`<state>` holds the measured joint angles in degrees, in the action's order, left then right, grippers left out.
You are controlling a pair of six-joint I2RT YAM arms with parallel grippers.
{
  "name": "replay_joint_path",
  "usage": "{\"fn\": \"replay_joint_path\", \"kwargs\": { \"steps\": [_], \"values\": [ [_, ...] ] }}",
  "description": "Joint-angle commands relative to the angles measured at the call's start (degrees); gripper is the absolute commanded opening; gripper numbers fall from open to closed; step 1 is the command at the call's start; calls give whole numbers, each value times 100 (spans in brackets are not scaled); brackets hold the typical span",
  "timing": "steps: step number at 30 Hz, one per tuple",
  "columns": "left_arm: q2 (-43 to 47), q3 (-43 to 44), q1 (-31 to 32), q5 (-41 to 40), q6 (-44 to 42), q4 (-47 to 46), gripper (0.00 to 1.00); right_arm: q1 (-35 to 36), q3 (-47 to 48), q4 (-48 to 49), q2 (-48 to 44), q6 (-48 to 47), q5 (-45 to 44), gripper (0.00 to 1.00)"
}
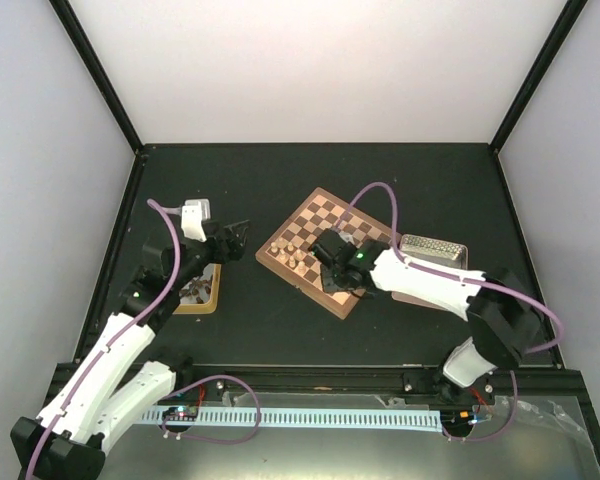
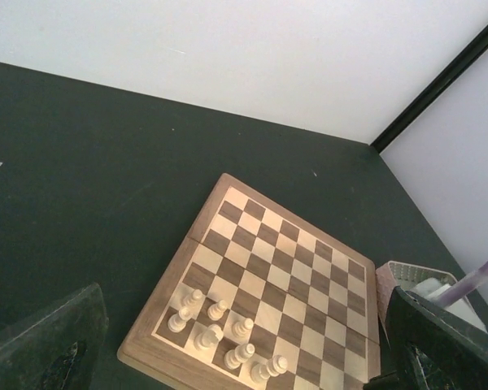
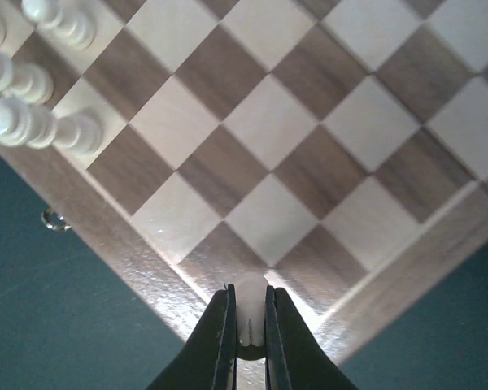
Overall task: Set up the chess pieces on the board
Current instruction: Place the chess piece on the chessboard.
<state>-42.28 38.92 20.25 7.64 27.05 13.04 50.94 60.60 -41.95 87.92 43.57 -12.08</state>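
Observation:
I will move my right gripper toward the pale pieces next and lower it onto the dark square (image 3: 220, 258) beside the board's near corner, because that square in their row is empty.
The board (image 1: 302, 222) lies turned like a diamond in the middle of the table; it also shows in the left wrist view (image 2: 260, 244) and the right wrist view (image 3: 268, 130). Several pale chess pieces (image 1: 286, 252) stand near its left corner, also seen in the left wrist view (image 2: 220, 329) and the right wrist view (image 3: 32, 122). My right gripper (image 3: 249, 318) is shut on a pale chess piece (image 3: 250, 302) just above the board's near corner square; in the top view the gripper (image 1: 338, 262) is over that corner. My left gripper (image 1: 237, 234) is open and empty, left of the board.
A yellow-wood tray (image 1: 208, 304) with dark pieces lies under the left arm. A grey tray (image 1: 435, 250) lies right of the board, also in the left wrist view (image 2: 407, 276). Black frame posts and white walls enclose the table.

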Motion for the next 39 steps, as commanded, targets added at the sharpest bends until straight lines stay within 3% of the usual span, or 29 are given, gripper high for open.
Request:
{"fn": "replay_joint_path", "kwargs": {
  "steps": [1, 22, 30, 39],
  "values": [
    [121, -28, -41, -91, 31, 123, 96, 285, 337, 109, 396, 78, -189, 1],
    [124, -95, -40, -100, 82, 94, 95, 426, 419, 121, 901, 72, -155, 6],
    [159, -87, -39, -107, 86, 128, 95, 426, 506, -51, 701, 114, -233, 21],
    [185, -51, -39, -145, 59, 155, 95, 142, 230, -110, -162, 405, -1211, 38]
  ]
}}
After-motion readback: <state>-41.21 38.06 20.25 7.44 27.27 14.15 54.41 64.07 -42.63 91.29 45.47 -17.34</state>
